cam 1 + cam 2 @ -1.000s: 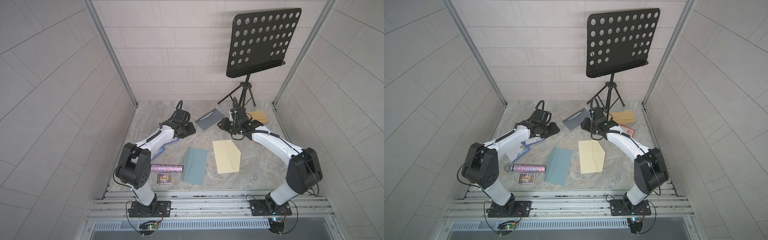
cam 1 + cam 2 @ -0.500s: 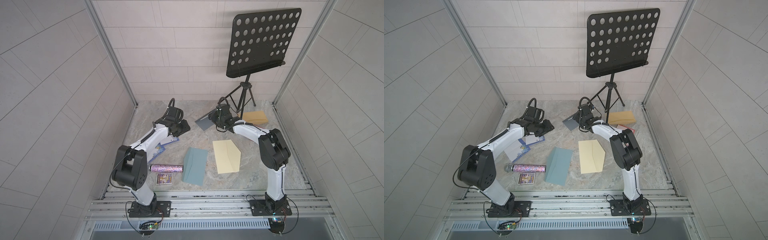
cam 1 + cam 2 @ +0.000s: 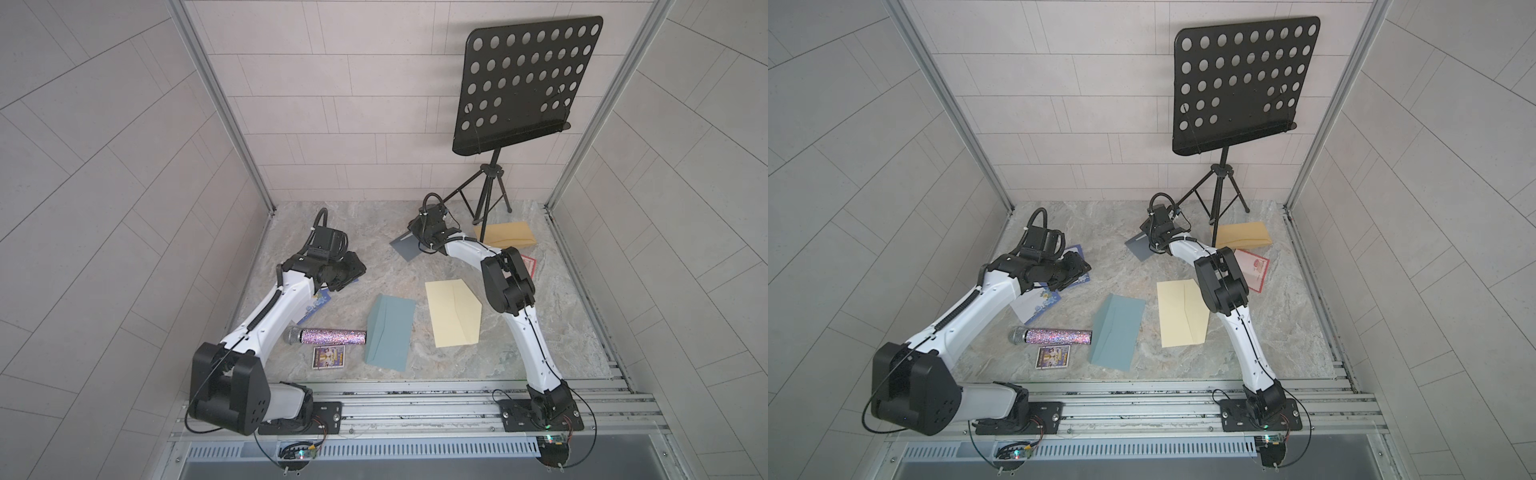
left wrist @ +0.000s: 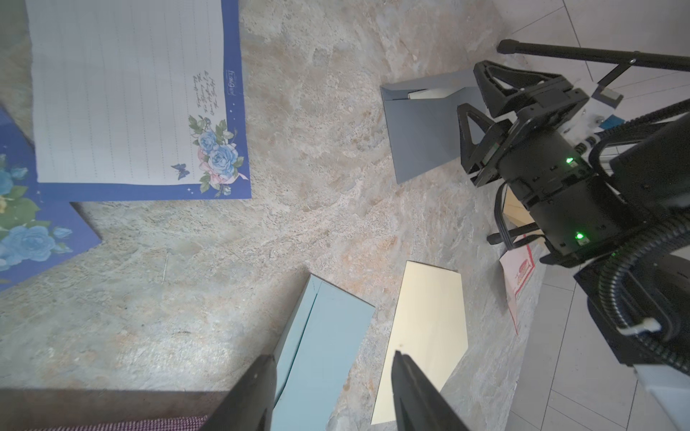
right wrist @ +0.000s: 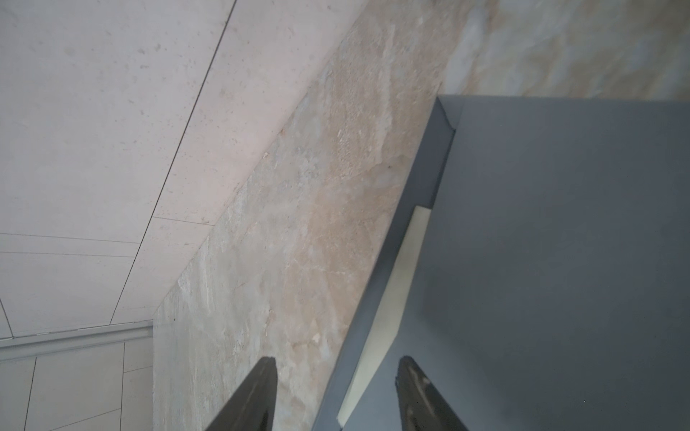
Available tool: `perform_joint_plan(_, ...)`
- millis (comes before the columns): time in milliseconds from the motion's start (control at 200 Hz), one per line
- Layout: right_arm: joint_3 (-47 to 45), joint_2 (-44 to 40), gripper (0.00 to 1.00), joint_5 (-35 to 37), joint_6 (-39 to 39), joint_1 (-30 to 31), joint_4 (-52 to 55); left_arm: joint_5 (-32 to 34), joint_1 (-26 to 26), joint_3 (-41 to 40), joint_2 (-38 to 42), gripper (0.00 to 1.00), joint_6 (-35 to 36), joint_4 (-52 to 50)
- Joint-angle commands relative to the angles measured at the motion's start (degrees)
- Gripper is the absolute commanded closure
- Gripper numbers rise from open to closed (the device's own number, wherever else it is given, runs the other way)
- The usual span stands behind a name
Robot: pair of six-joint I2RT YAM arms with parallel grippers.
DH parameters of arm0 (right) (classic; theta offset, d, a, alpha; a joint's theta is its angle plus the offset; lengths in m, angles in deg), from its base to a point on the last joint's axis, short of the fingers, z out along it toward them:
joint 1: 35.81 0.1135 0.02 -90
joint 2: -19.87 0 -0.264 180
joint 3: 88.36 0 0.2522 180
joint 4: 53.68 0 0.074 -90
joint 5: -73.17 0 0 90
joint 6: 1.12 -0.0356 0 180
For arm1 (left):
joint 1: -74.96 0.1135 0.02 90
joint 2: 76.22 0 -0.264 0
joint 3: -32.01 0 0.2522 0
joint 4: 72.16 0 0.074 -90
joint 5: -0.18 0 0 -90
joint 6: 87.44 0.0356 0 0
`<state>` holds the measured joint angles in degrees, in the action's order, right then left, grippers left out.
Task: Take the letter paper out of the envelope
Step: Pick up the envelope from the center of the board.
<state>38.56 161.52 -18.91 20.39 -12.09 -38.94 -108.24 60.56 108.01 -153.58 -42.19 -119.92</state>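
Observation:
My right gripper is above the edge of the raised grey flap [image 5: 330,395], which runs between the open fingers, so it will go down onto the edge next so the fingers can pinch it.
A grey envelope [image 3: 404,248] [image 3: 1139,249] lies at the back of the table, its mouth open. A strip of cream letter paper [image 5: 388,298] [image 4: 429,94] shows inside that mouth. My right gripper [image 5: 336,360] [image 3: 420,237] is open just above the envelope's open edge. One of its fingers is over the envelope and the other over bare table. My left gripper [image 4: 333,356] [image 3: 353,270] hangs open and empty over the table at the left, well away from the grey envelope.
A teal envelope [image 3: 390,332] and a cream envelope [image 3: 453,318] lie mid-table. A glitter microphone [image 3: 328,336] and a small card [image 3: 328,357] lie near the front. A floral letter sheet [image 4: 123,93] is under the left arm. A music stand [image 3: 490,195], a brown envelope [image 3: 505,235] and a red card [image 3: 1252,270] are at the back right.
My right arm has folded inward and its gripper has swung left onto the grey envelope's edge. My left gripper has shifted a little to the left. The envelopes have not moved.

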Motion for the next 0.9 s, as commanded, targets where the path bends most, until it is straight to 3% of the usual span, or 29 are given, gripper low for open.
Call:
perform_joint_plan(0,4.15,2.25,0.47,1.06,-1.53,-0.17,2.42,0.07,-0.15,0.85,0.55,0.43,1.10,-2.39)
perform_joint_plan(180,10.84,7.19,0.61,1.24,-2.30,-0.24,4.84,0.21,-1.32,4.37,-1.99,0.43,2.48,-3.15)
perform_joint_plan(355,15.72,9.53,1.00,-0.60,0.07,0.07,7.80,0.74,-2.31,7.28,-3.55,0.43,4.04,-4.94)
perform_joint_plan(695,17.14,-2.28,1.00,-10.87,27.47,3.30,24.94,3.58,-2.42,18.84,-9.15,0.42,4.34,-11.25)
perform_joint_plan(890,0.47,-18.39,1.00,-17.26,35.68,4.14,26.25,5.05,-2.31,28.09,-13.78,0.34,-2.93,-14.67)
